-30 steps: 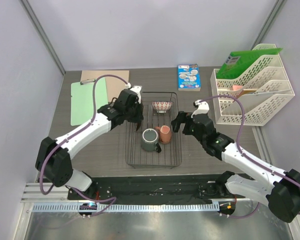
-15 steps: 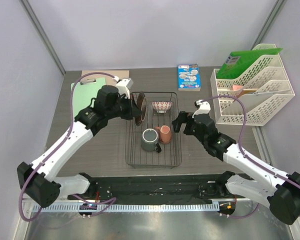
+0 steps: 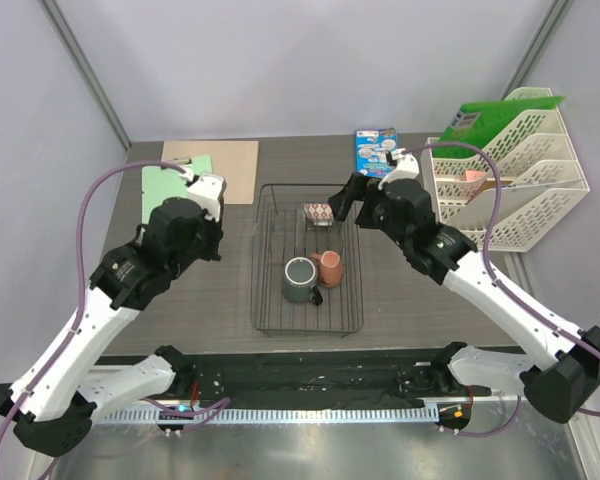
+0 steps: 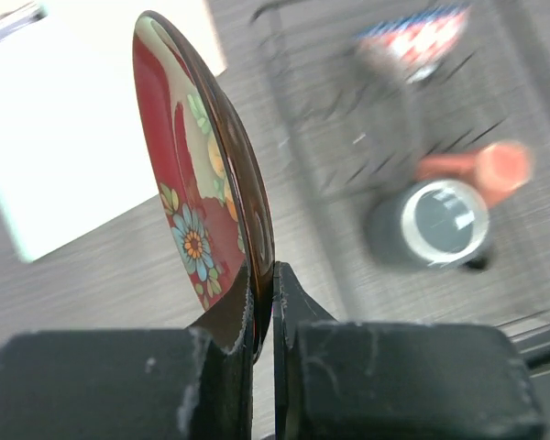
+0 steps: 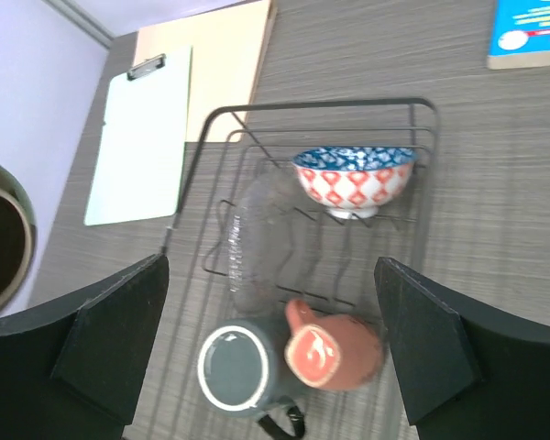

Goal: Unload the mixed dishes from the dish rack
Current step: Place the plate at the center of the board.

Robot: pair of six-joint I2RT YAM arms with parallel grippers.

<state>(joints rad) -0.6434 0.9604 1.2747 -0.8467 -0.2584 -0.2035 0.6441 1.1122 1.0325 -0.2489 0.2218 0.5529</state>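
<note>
My left gripper will move outward and down next, turning to lay the small dark red plate [image 4: 188, 165] on the green clipboard, because the flat top of the clipboard is bare.
My left gripper [image 4: 264, 302] is shut on the rim of the small dark red plate [image 4: 188, 165], which has a flower pattern and stands on edge. In the top view the left gripper [image 3: 208, 245] is left of the black wire dish rack [image 3: 307, 325], over the table. In the rack are the red-white bowl with a blue inside [image 3: 321, 213] at the far end, the grey-green mug [image 3: 300, 278] and, beside it, the salmon-pink cup [image 3: 330, 266], upside down. My right gripper [image 3: 345, 200] is open and empty above the rack's far end, near the bowl [image 5: 353, 179].
A green clipboard [image 3: 170, 195] and a brown board [image 3: 230, 158] lie at the back left. A blue book [image 3: 378, 152] lies behind the rack. A white tiered file tray [image 3: 510, 190] with a green folder stands at the right.
My left gripper has lifted the plate out of the rack and carried it left, off the rack. My right gripper has moved from the rack's right side to above its far end.
</note>
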